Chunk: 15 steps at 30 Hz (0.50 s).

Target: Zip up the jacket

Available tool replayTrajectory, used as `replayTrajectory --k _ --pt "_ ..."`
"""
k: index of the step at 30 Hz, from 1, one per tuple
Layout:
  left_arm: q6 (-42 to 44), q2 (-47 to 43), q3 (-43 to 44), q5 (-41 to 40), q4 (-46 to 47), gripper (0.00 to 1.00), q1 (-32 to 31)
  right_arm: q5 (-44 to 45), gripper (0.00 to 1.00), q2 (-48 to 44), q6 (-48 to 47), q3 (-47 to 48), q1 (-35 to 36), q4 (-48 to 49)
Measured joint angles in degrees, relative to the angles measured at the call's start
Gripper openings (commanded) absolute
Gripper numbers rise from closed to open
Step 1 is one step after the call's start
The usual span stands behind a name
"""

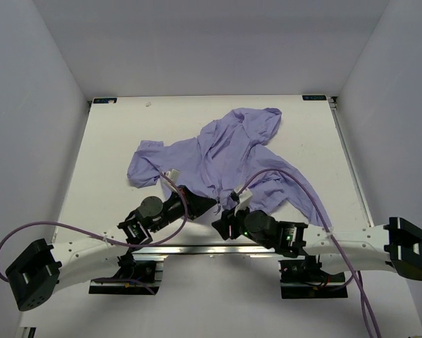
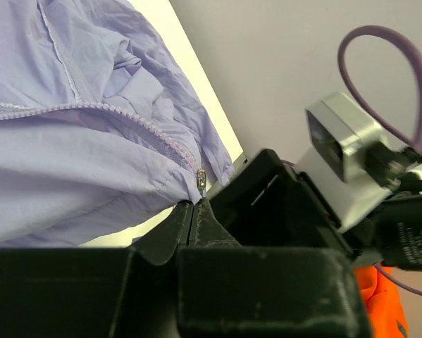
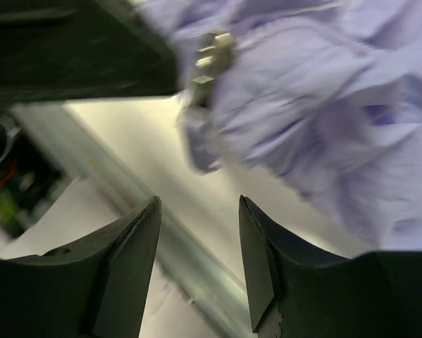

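Observation:
The left gripper draws the jacket's bottom edge back toward the metal bar [image 1: 196, 248] next and releases it there. The zipper line beyond the slider still curves.
The lavender jacket [image 1: 225, 151] lies crumpled in the middle of the white table, one sleeve reaching to the right. My left gripper [image 1: 212, 203] is at the jacket's near hem. In the left wrist view its jaws [image 2: 194, 205] are shut on the jacket's bottom edge, just below the metal zipper slider [image 2: 202, 180] at the end of the zipper line [image 2: 112, 113]. My right gripper [image 1: 223, 225] is open and empty close beside it. In the right wrist view its gripper [image 3: 200, 205] hovers over the table edge, below the jacket [image 3: 316, 120] and the slider [image 3: 209, 60].
A metal rail [image 1: 196, 248] runs along the table's near edge, under both grippers. Purple cables [image 1: 281, 176] loop over the jacket's near part. The right arm's wrist camera [image 2: 344, 148] is close to the left gripper. White walls enclose the table [image 1: 112, 141].

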Motion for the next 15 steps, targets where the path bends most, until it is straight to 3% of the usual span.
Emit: replayTrajectory --k 4,11,12,15 --pt "-0.4 -0.3 0.0 -0.1 0.0 0.0 0.0 6.6 0.56 4.6 1.9 1.5 0.3 0.9" --pt "-0.7 -0.4 0.0 -0.1 0.0 0.0 0.0 10.8 0.56 7.1 2.1 2.5 0.5 5.1" --pt "-0.7 -0.4 0.0 -0.1 0.0 0.0 0.0 11.1 0.55 7.1 2.1 2.5 0.5 5.8" --pt "-0.8 -0.4 0.0 -0.1 0.1 0.0 0.0 11.9 0.31 7.1 1.5 2.5 0.6 7.9"
